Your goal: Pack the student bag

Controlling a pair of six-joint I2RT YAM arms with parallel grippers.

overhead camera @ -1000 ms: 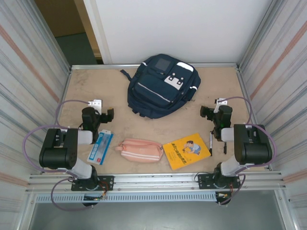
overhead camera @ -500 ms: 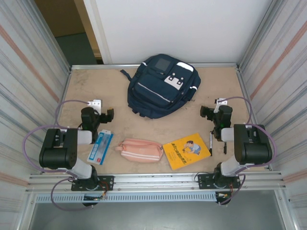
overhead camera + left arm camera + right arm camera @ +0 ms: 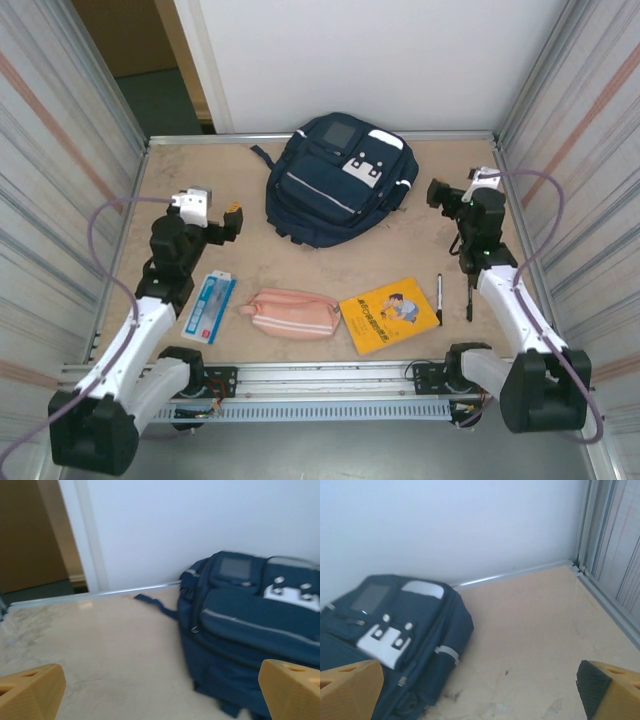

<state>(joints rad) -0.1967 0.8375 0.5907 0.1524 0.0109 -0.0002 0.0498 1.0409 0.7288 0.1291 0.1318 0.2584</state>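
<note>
My left gripper tilts downward and lowers across the bare gap onto the bag's near tabbed corner (image 3: 287, 229) (image 3: 216, 686) next, since that corner lies below and beside it.
The student bag (image 3: 338, 180) is a navy-blue backpack lying flat at the back middle of the table, its grey square patch toward the rear wall. It appears closed. My left gripper (image 3: 228, 222) hovers open to the bag's left, a short gap away. The left wrist view has the bag (image 3: 250, 625) on the right, with bare table in the open left gripper (image 3: 162, 695). My right gripper (image 3: 441, 200) stands open just off the bag's right side. In the right wrist view the bag (image 3: 395, 640) lies at the left, and the right gripper (image 3: 480, 690) holds nothing.
Along the near side of the table (image 3: 200, 170) lie a blue-and-white packet (image 3: 209, 308), a pink pencil pouch (image 3: 295, 313), a yellow book (image 3: 390, 314) and two pens (image 3: 439, 298). Corrugated metal walls close in both sides, and a white wall stands behind the bag.
Both arms have risen out of their folded pose and stretched forward. The right gripper moved toward the back, beside the bag; the left lifted and turned toward the bag. Both stay open.
</note>
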